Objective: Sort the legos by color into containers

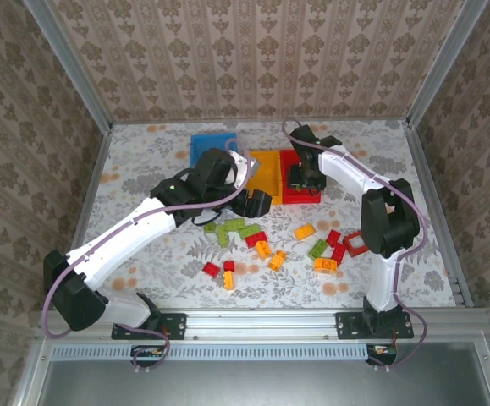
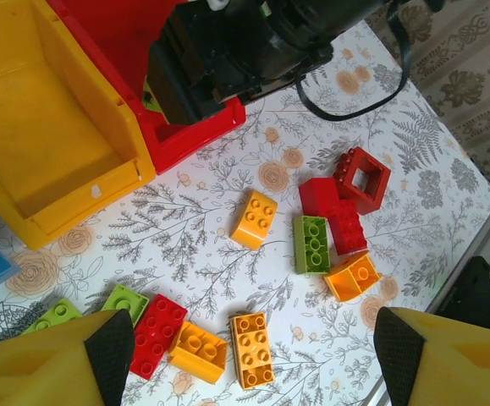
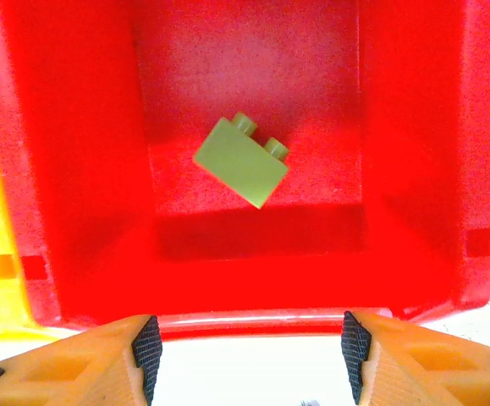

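The hollow of the frame has room for a finger, so my right gripper needs to move back toward my base and down onto one side of the red open frame (image 2: 361, 178).
My right gripper (image 3: 246, 351) hangs open over the near rim of the red bin (image 3: 414, 169), with nothing between its fingers. One green brick (image 3: 242, 161) lies on that bin's floor. My left gripper (image 2: 255, 351) is open above loose legos on the table: an orange brick (image 2: 254, 219), a red brick (image 2: 156, 334), a green brick (image 2: 314, 244) and a red open frame (image 2: 361, 178). From above, the left gripper (image 1: 256, 203) sits just in front of the yellow bin (image 1: 268, 169), and the right gripper (image 1: 300, 175) is over the red bin (image 1: 302, 200).
The blue bin (image 1: 206, 145) stands left of the yellow one at the back. Several loose bricks (image 1: 261, 245) are scattered across the table's middle. The right arm's black wrist (image 2: 245, 51) crowds the red bin (image 2: 185, 139). Metal rails frame the table.
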{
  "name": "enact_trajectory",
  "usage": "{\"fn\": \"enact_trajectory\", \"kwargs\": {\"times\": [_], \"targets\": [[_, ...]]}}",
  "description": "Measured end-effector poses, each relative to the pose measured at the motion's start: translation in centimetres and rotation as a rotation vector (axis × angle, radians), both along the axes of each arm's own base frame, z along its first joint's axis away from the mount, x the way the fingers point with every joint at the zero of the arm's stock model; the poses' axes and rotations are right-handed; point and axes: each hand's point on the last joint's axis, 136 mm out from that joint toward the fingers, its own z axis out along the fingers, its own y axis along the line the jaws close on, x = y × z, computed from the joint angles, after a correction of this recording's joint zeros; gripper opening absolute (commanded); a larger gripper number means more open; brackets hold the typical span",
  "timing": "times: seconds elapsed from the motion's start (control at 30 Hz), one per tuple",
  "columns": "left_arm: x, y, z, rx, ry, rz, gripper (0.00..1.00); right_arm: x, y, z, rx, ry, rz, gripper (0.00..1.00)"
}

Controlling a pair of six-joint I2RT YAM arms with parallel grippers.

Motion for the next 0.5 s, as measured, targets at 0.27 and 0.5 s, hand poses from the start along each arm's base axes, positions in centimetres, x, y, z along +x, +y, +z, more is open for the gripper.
{"fn": "enact_trajectory", "kwargs": {"times": [0.27,0.5], "targets": [[-0.1,0.2,-0.3,0.027,-0.022,-0.025,0.79,-6.5,-5.6,6.3,0.047,-0.15,-0.236,0.54],[-2.4,-2.0,-2.2,0.068,-0.009,-0.155,0.78,-19.6,-15.1,-0.5,0.118,-0.037,-0.725,0.58]]}}
